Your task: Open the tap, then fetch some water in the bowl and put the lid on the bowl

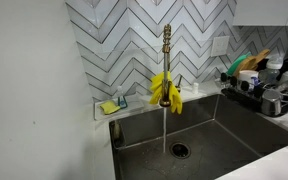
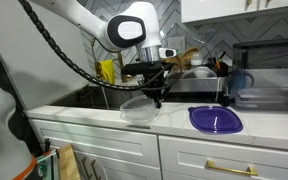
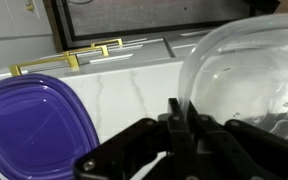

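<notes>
Next, the gripper moves the bowl [image 2: 137,110] toward the purple lid, down onto the counter, and releases its rim, as the counter beside the lid is bare.
A clear plastic bowl [image 2: 137,110] is at the white counter, near its front edge; whether it rests on it or hangs just above I cannot tell. My gripper [image 2: 155,97] is shut on its rim. In the wrist view the fingers [image 3: 181,115] pinch the bowl's wall [image 3: 249,70]. A purple lid [image 2: 215,119] lies flat on the counter beside the bowl, and also shows in the wrist view [image 3: 29,125]. The brass tap [image 1: 167,50] stands over the sink [image 1: 224,135], and a thin stream of water [image 1: 164,125] runs from it down to the drain.
Yellow gloves [image 1: 165,90] hang on the tap. A yellow sponge [image 1: 108,107] sits on the ledge behind the sink. A dish rack [image 1: 264,85] with crockery stands beside the sink. A dark appliance [image 2: 269,75] stands on the counter behind the lid.
</notes>
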Robot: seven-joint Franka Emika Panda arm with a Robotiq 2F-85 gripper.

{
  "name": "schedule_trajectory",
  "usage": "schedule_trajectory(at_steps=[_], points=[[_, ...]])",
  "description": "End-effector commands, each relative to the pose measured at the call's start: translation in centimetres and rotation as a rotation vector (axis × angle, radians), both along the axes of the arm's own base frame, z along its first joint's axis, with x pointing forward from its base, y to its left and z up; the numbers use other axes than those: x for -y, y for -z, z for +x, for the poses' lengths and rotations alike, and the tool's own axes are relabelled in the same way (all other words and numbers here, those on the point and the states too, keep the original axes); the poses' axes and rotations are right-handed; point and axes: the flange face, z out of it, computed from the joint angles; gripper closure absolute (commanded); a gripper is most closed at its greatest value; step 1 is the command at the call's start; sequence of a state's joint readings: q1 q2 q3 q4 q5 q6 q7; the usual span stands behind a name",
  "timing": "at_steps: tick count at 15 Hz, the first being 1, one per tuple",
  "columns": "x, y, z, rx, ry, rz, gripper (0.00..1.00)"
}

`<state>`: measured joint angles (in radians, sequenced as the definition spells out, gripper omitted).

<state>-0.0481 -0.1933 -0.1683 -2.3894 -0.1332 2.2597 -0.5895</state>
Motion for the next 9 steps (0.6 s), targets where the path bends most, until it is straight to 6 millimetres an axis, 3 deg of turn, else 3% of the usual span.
schedule_trajectory(at_steps=[1,9], points=[[1.3,0.7,0.7,0.012,-0.021,0.003,0.98],[4.3,3.0,2.6,0.06,-0.037,0.04,0.98]])
